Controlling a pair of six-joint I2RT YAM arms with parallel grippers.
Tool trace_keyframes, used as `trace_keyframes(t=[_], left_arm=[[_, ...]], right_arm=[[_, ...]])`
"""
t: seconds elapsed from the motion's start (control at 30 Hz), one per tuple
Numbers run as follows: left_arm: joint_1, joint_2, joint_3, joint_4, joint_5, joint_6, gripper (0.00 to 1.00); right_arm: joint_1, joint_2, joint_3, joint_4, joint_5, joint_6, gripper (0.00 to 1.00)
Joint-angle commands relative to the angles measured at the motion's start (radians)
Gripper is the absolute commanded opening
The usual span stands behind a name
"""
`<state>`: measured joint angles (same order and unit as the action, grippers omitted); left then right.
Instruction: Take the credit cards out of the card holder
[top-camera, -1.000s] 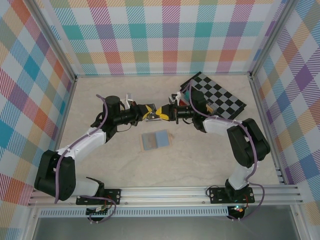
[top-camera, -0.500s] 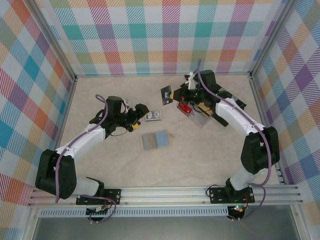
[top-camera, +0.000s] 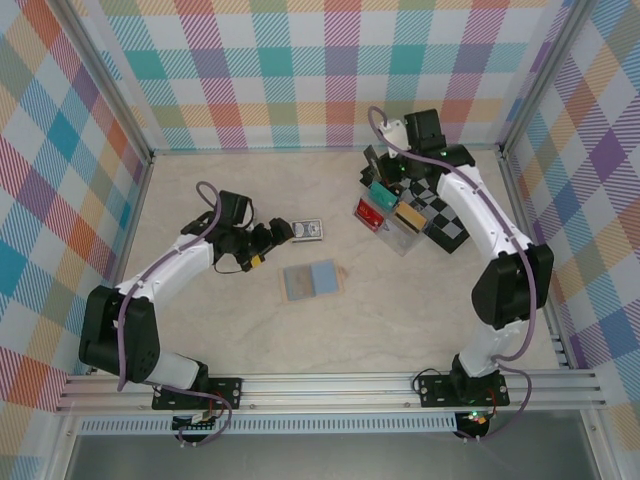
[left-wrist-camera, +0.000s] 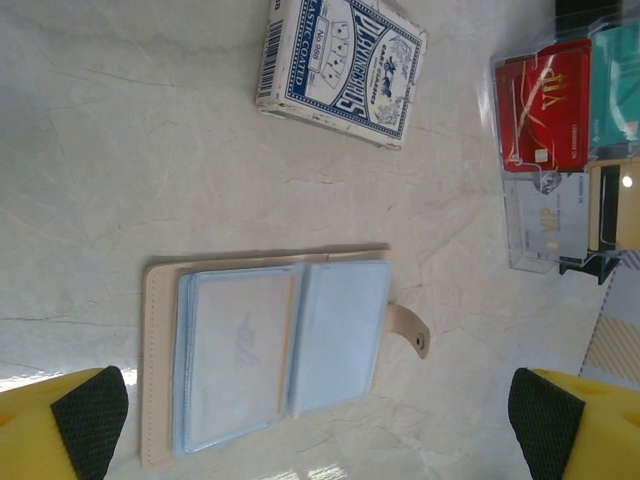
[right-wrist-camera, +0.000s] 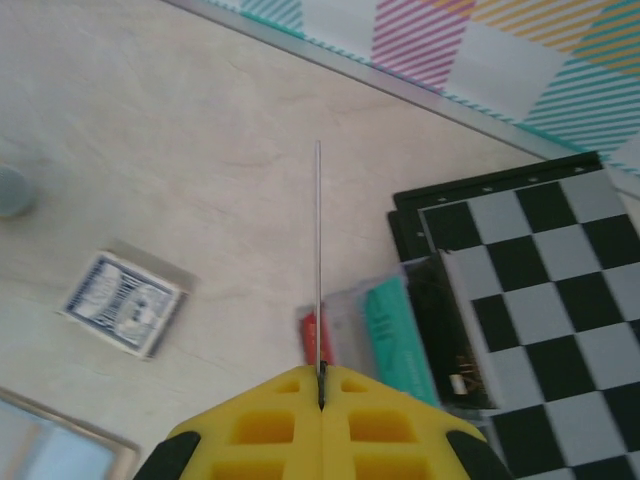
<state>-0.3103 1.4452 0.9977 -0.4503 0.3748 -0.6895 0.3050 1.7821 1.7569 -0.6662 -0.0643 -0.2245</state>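
My right gripper will turn next and move down over the dark slot between teal card and chessboard to let go of the credit card, because that card hangs crooked above the rack.
The card holder (top-camera: 311, 280) lies open on the table, tan outside, its blue-grey sleeves (left-wrist-camera: 270, 365) facing up and its tab (left-wrist-camera: 412, 330) sticking out. My left gripper (top-camera: 271, 245) hovers just left of it, open, with nothing between its black pads (left-wrist-camera: 90, 420); the holder lies between the fingers in the left wrist view. My right gripper (right-wrist-camera: 321, 385) is shut on a thin credit card (right-wrist-camera: 319, 250), seen edge-on. It holds that card (top-camera: 372, 159) above the clear rack (top-camera: 395, 214) at the back right.
The clear rack holds a red card (left-wrist-camera: 545, 115), a teal card (right-wrist-camera: 396, 340) and a yellow one (top-camera: 408, 215). A blue playing-card pack (top-camera: 308, 231) lies behind the holder. A chessboard (right-wrist-camera: 540, 260) sits under and behind the rack. Checked walls close in the table.
My left gripper let go, opened and drew back to the left. My right arm carried the card from the middle of the table up over the rack.
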Motion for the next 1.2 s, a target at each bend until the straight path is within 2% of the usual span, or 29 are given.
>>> trace_keyframes(t=[0.0, 0.23, 0.53, 1.17], left_arm=[[0.013, 0.007, 0.025, -0.05, -0.013, 0.035, 1.0], [0.02, 0.025, 0.01, -0.044, 0.042, 0.033, 1.0], [0.03, 0.037, 0.005, -0.007, 0.116, 0.013, 1.0], [0.042, 0.064, 0.004, 0.001, 0.145, 0.009, 1.0]], right_arm=[[-0.029, 0.056, 0.051, -0.079, 0.014, -0.192, 0.0], [-0.09, 0.172, 0.132, -0.11, -0.005, -0.269, 0.0], [-0.1, 0.258, 0.183, -0.138, -0.032, -0.324, 0.0], [-0.104, 0.323, 0.212, -0.187, 0.058, -0.36, 0.0]])
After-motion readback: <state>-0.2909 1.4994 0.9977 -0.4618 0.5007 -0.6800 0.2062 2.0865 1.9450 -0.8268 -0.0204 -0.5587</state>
